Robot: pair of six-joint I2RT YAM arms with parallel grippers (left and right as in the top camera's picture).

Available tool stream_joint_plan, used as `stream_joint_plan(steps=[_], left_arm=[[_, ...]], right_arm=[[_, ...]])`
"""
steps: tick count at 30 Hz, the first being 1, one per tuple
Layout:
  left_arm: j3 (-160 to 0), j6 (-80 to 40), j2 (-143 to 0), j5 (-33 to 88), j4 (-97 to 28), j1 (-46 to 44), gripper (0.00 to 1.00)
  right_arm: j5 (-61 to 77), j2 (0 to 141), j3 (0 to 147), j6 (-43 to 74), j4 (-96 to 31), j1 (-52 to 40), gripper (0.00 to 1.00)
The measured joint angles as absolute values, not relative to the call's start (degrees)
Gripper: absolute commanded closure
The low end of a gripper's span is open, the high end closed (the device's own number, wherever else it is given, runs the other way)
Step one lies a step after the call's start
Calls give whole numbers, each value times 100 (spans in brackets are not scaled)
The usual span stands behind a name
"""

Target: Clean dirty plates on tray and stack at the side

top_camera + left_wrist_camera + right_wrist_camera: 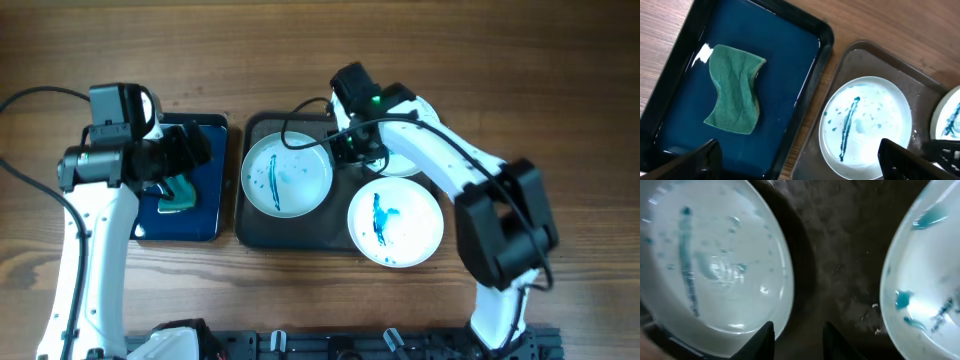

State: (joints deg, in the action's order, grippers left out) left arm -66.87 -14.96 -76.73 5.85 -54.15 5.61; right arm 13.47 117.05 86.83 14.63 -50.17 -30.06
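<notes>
The open left gripper comes down and toward the left in the wrist view, onto the green sponge next, since the plates still have blue streaks.
Three white plates show in the overhead view. One with a long blue streak lies on the left of the dark grey tray. One with blue smears lies at the tray's right front and overhangs its rim. A third is mostly hidden under my right arm. My right gripper is closing at the rim of the streaked plate, low over the tray between that plate and a smeared plate. My left gripper is open and empty above the blue tray; in its wrist view the fingers straddle both trays.
A green sponge lies on the smaller dark blue tray left of the grey tray, also in the left wrist view. The streaked plate and grey tray show there too. Bare wooden table surrounds the trays.
</notes>
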Motion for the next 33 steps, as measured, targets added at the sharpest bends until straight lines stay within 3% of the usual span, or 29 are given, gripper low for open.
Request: stream_joint_plan(steps=[8,11,13,18,26,33], left_arm=[[-6687,-1638,-7940,537,-5424,561,3],[-6687,-1671,-7944,537,-5422,561,3],[-6687,-1671,-7950,537,-5426,561,2],[-6687,-1671,-7953,537,-5448,561,2],[-6687,-1673,-7955,534,-5507,561,0],[-6687,-1673,-7955,532,-5354,561,0]], right_arm=[[1347,11928,8683,779,-4648,-3006,67],[1369,12009,8683,558,-4486,-3035,78],[1389,12197,8683,467,-4451,-3085,78],[1321,12243,9037,622,-5113,-3103,60],[1299,12245,9535,2226,-5494,-3055,60],[1295,12248,9362,2373,-4915,-3028,61]])
